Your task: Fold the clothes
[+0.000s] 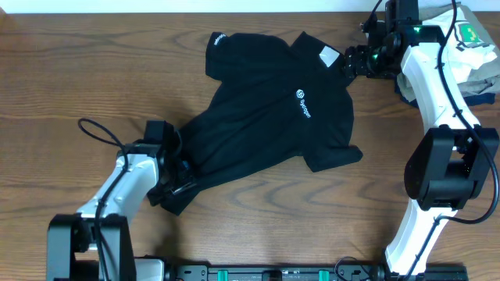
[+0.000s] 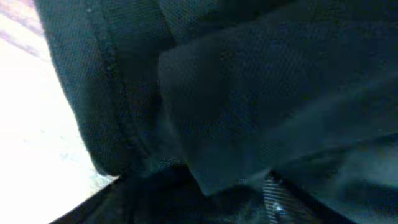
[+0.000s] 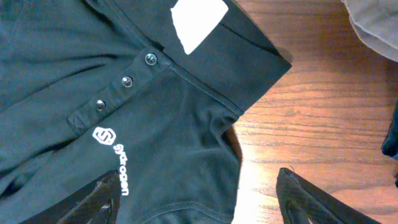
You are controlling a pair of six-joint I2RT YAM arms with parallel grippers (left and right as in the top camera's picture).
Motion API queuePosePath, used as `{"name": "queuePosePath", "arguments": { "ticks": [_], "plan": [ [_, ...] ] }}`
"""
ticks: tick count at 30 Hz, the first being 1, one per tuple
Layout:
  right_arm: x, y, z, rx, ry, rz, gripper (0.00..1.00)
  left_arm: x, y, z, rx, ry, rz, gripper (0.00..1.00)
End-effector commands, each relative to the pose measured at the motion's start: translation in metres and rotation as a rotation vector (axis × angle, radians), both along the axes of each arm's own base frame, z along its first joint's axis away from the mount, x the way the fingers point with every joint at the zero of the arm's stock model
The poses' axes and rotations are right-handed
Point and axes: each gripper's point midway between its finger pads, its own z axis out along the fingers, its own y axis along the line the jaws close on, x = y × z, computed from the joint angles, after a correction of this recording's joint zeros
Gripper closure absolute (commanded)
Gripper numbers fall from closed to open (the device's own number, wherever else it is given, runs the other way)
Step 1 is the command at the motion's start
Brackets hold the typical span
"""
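My right gripper moves back from the collar next and down onto the shirt's edge at the near sleeve, since that sleeve sticks out over bare table.
The black polo shirt (image 1: 266,117) lies front up and slanted on the wooden table, collar at the upper right. Its white neck label (image 1: 329,56), chest logo (image 1: 303,102) and sleeve print (image 1: 217,39) show. My left gripper (image 1: 173,178) is at the bunched lower hem and appears shut on it; black fabric (image 2: 249,93) fills the left wrist view. My right gripper (image 1: 355,62) is open and empty beside the collar. In the right wrist view its fingers (image 3: 199,202) straddle the shirt's shoulder edge (image 3: 186,143), below the label (image 3: 198,18) and logo (image 3: 112,149).
A pile of other garments sits at the table's far right corner: a white one with a green crest (image 1: 469,33), a khaki one (image 3: 373,25) and a navy one (image 3: 392,140). A black cable (image 1: 98,129) loops off the left arm.
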Motion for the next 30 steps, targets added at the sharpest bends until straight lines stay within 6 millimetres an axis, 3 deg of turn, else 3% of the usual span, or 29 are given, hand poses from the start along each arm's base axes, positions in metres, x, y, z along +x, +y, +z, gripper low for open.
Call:
{"name": "queuePosePath", "arguments": {
  "ticks": [1, 3, 7, 12, 18, 26, 30],
  "plan": [
    [0.0, 0.005, 0.01, 0.001, -0.025, 0.027, 0.22, -0.003, 0.004, -0.003, 0.026, 0.014, 0.043, 0.52],
    [0.0, 0.005, 0.01, 0.001, -0.025, 0.027, 0.22, -0.003, 0.004, -0.003, 0.026, 0.014, 0.043, 0.71],
    [0.0, 0.005, 0.01, 0.001, -0.025, 0.026, 0.22, -0.003, 0.004, -0.003, 0.026, 0.013, 0.043, 0.93],
    [0.0, 0.005, 0.01, 0.001, -0.023, 0.026, 0.23, -0.001, 0.004, 0.002, 0.026, 0.013, 0.043, 0.94],
    [-0.011, 0.008, 0.007, 0.032, 0.03, 0.009, 0.28, 0.014, 0.003, 0.036, 0.023, -0.036, 0.012, 0.94],
    [-0.065, 0.013, -0.001, 0.055, 0.25, 0.012, 0.29, 0.049, 0.012, 0.113, 0.081, -0.27, -0.036, 0.94],
    [-0.091, 0.02, -0.003, 0.047, 0.35, 0.042, 0.29, 0.061, 0.025, 0.138, 0.157, -0.372, -0.017, 0.94]
  ]
}}
